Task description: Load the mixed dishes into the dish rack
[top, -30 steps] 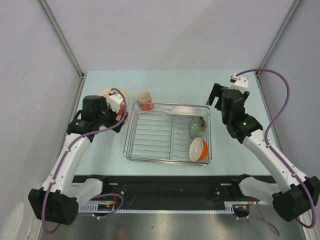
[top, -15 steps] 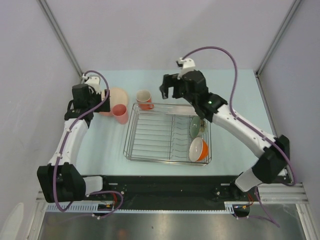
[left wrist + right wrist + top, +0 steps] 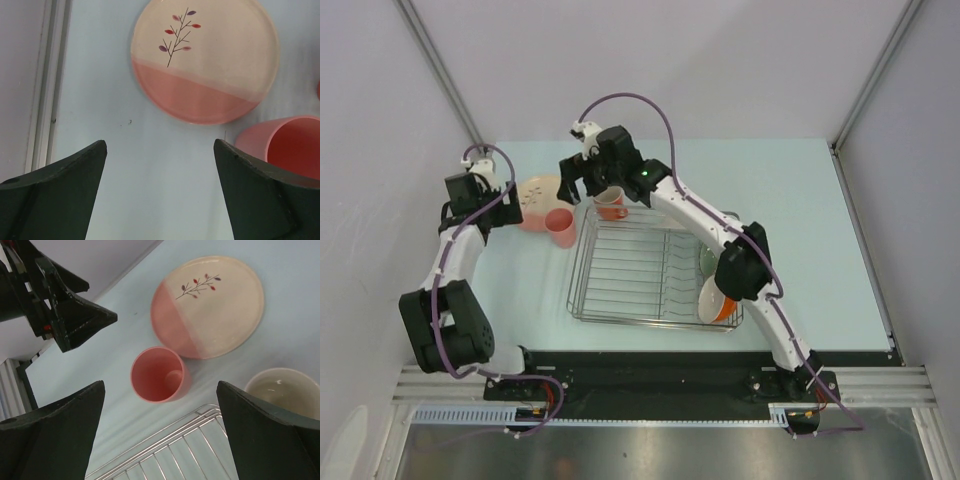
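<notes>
The pink cup's rim opposite the mug gets my right gripper next, which moves back and down onto it, since that side of the cup stands clear of the rack wires.
The chrome dish rack (image 3: 640, 270) holds the pale green bowl (image 3: 708, 258) and the orange white-lined bowl (image 3: 716, 300) at its right end. The leaf-motif plate (image 3: 532, 190), the pink cup (image 3: 560, 228) and the orange mug (image 3: 611, 203) stand on the table at the rack's far left. My right gripper (image 3: 578, 188) is open and empty, hovering above the pink cup (image 3: 159, 374) with the plate (image 3: 207, 305) and mug (image 3: 285, 390) beyond. My left gripper (image 3: 480, 205) is open and empty, left of the plate (image 3: 205, 60) and cup (image 3: 292, 147).
The left wall and its metal rail (image 3: 47, 85) run close beside the left gripper. The rack's corner wires (image 3: 175, 450) lie just under the right gripper. The left gripper (image 3: 65, 315) shows close by in the right wrist view.
My right arm has swung far left, from the table's right over the rack's back edge to above the pink cup. My left gripper has drawn back left, uncovering the plate and cup.
</notes>
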{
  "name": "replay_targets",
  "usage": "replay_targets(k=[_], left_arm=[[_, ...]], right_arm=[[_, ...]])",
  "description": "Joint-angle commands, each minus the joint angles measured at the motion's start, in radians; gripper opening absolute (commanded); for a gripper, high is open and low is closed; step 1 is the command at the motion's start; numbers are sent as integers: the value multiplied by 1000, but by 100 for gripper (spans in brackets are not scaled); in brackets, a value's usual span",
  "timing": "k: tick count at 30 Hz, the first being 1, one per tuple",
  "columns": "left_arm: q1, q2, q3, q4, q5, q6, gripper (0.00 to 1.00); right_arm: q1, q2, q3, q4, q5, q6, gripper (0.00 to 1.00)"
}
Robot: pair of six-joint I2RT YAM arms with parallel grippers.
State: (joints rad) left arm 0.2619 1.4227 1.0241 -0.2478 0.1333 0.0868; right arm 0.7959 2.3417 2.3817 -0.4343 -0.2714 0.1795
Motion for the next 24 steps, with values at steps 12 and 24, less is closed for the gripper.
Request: replay_targets(k=[12,24], left_arm=[[68,200,68,102,75,1,92],[45,42,-94,81,206,60,90]], right_arm=[[-27,171,115,220,-207,183,100],[74,74,-20,154,107,109,100]])
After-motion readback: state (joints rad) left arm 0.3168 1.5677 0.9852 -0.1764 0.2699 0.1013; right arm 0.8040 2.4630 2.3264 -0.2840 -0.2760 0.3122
